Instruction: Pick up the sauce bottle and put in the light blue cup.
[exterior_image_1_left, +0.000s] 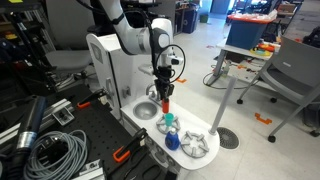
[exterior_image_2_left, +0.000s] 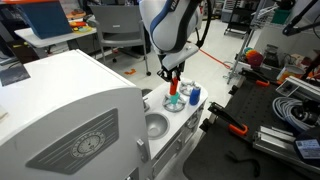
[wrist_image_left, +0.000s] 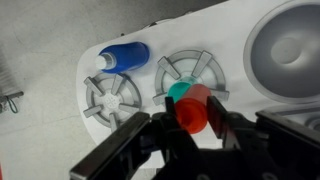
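The light blue cup (exterior_image_1_left: 169, 121) (wrist_image_left: 178, 91) stands below my gripper on a burner. My gripper will center over the cup, lower the bottle into it and then release the bottle.
My gripper (wrist_image_left: 192, 108) is shut on the red sauce bottle (wrist_image_left: 190, 118), one finger on each side of it. The bottle hangs upright right above the light blue cup (wrist_image_left: 178, 91), which stands on a grey toy burner (wrist_image_left: 205, 66) and is partly hidden behind the bottle. In both exterior views the gripper (exterior_image_1_left: 165, 88) (exterior_image_2_left: 172, 75) holds the bottle (exterior_image_1_left: 166, 101) (exterior_image_2_left: 173, 87) just over the cup (exterior_image_1_left: 169, 121) (exterior_image_2_left: 176, 103). I cannot tell whether the bottle's lower end touches the cup.
A darker blue rounded object (wrist_image_left: 122, 56) (exterior_image_1_left: 172, 141) (exterior_image_2_left: 194, 95) lies beside a second burner (wrist_image_left: 112, 100). The grey round sink bowl (wrist_image_left: 290, 50) (exterior_image_1_left: 146, 110) (exterior_image_2_left: 156, 126) is on the other side of the white toy counter (wrist_image_left: 240, 25). The counter edge drops to the floor close by.
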